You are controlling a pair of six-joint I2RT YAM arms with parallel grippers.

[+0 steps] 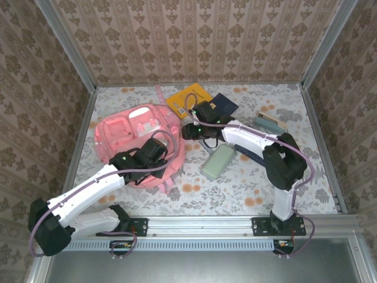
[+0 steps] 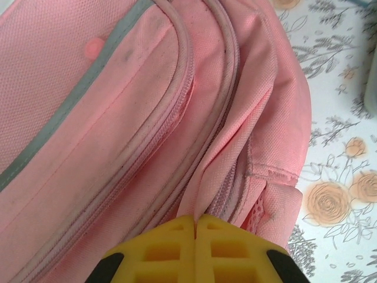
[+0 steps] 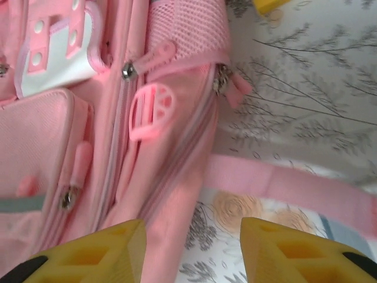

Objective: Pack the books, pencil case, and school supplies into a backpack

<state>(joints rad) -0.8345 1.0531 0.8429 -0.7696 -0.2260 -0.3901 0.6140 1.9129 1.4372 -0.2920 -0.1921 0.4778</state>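
The fold of pink fabric is held by my left gripper's shut fingers. My left gripper will move sideways, away from my right gripper, toward the backpack's near corner by the wall (image 1: 104,157) and let go.
The pink backpack (image 1: 126,132) lies flat at the left middle of the table. My left gripper (image 1: 163,143) sits on its near right part, shut (image 2: 194,220) on a pinched fold of pink fabric beside a zip seam of the backpack (image 2: 118,118). At the bag's right edge my right gripper (image 1: 187,131) stands open (image 3: 191,247), the backpack's (image 3: 165,194) side seam lying between its yellow fingers. A yellow-orange book (image 1: 188,97) and a navy book (image 1: 225,105) lie behind the bag. The mint pencil case (image 1: 218,163) lies to the right, teal supplies (image 1: 271,122) farther right.
A pink strap (image 3: 283,184) runs across the floral tablecloth to the right of my right gripper. Zip pulls (image 3: 154,113) hang on the bag's side. Patterned walls close in the table at the back and sides. Open cloth lies in front of the pencil case.
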